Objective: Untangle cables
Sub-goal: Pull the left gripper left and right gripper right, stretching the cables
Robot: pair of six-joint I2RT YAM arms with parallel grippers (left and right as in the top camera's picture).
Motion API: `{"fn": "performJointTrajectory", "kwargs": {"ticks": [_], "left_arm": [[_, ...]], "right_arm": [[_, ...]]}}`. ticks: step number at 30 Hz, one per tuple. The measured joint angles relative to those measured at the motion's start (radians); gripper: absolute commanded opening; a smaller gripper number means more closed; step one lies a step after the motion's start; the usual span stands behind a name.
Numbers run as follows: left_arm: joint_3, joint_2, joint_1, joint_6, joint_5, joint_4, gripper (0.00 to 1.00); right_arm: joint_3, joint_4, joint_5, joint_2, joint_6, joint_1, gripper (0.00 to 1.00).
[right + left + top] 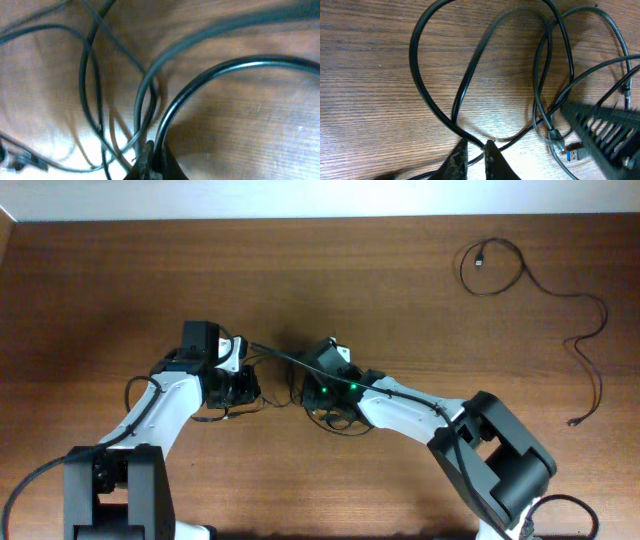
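Observation:
My right gripper pulls up and to the right in the overhead view next, then lowers and releases over bare wood, since pieces of cable cross between my grippers.
A tangle of thin black cables (285, 380) lies at the table's middle between my two grippers. My left gripper (243, 390) is at its left side. In the left wrist view its fingers (476, 149) are shut on one black cable (432, 107) that loops away over the wood. A plug with a blue insert (575, 153) lies to the right. My right gripper (320, 388) is at the tangle's right side. In the right wrist view its fingers (152, 156) are shut on a thicker glossy black cable (200, 80) that arcs up to the right. Other strands (90, 85) cross behind.
A separate thin black cable (500, 265) lies loose at the far right, looped at the top and trailing down to a plug end (573, 422). The table (400, 240) is brown wood. My right arm's finger (607, 130) reaches into the left wrist view.

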Motion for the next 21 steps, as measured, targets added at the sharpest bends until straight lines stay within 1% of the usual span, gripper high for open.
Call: {"fn": "performJointTrajectory", "kwargs": {"ticks": [1,2,3,4,6,7,8,10,11,12,13,14,16,21], "left_arm": [[0.0,0.0,0.0,-0.003,0.0,0.0,0.42],[0.0,0.0,0.0,-0.003,0.0,0.0,0.88],[0.0,0.0,0.0,0.0,0.0,0.0,0.99],[-0.001,0.0,0.0,0.004,-0.001,0.0,0.99],[-0.002,0.0,0.0,0.0,0.0,-0.001,0.99],[-0.002,0.0,0.0,0.0,0.0,0.0,0.99],[-0.002,0.0,0.0,0.0,0.0,0.0,0.99],[-0.003,0.0,0.0,0.0,0.0,0.0,0.99],[-0.003,0.0,0.0,0.0,0.001,0.0,0.87],[-0.003,0.0,0.0,0.0,0.0,0.001,0.39],[-0.004,0.0,0.0,0.0,0.003,0.0,0.0],[-0.004,0.0,0.0,0.0,0.002,0.0,0.0],[-0.005,0.0,0.0,0.0,-0.001,0.001,0.0],[-0.004,0.0,0.002,0.0,0.011,-0.008,0.0]], "right_arm": [[-0.001,-0.022,-0.042,-0.018,-0.041,-0.004,0.04],[-0.007,-0.053,-0.105,-0.089,-0.108,-0.008,0.04],[-0.007,-0.064,-0.133,-0.132,-0.135,-0.01,0.04],[-0.007,-0.077,-0.15,-0.178,-0.159,-0.013,0.04],[-0.006,-0.14,-0.195,-0.363,-0.213,-0.035,0.04],[-0.005,-0.206,-0.209,-0.451,-0.233,-0.052,0.04],[0.0,-0.257,-0.214,-0.506,-0.249,-0.063,0.04],[0.057,-0.424,-0.219,-0.599,-0.297,-0.089,0.04],[0.091,-0.496,-0.221,-0.612,-0.311,-0.095,0.04],[0.141,-0.619,-0.22,-0.623,-0.333,-0.101,0.04],[0.201,-0.706,-0.212,-0.633,-0.356,-0.116,0.04],[0.243,-0.807,-0.204,-0.629,-0.367,-0.122,0.04],[0.328,-0.936,-0.182,-0.631,-0.41,-0.141,0.04],[0.491,-1.045,-0.133,-0.634,-0.454,-0.145,0.04]]}}
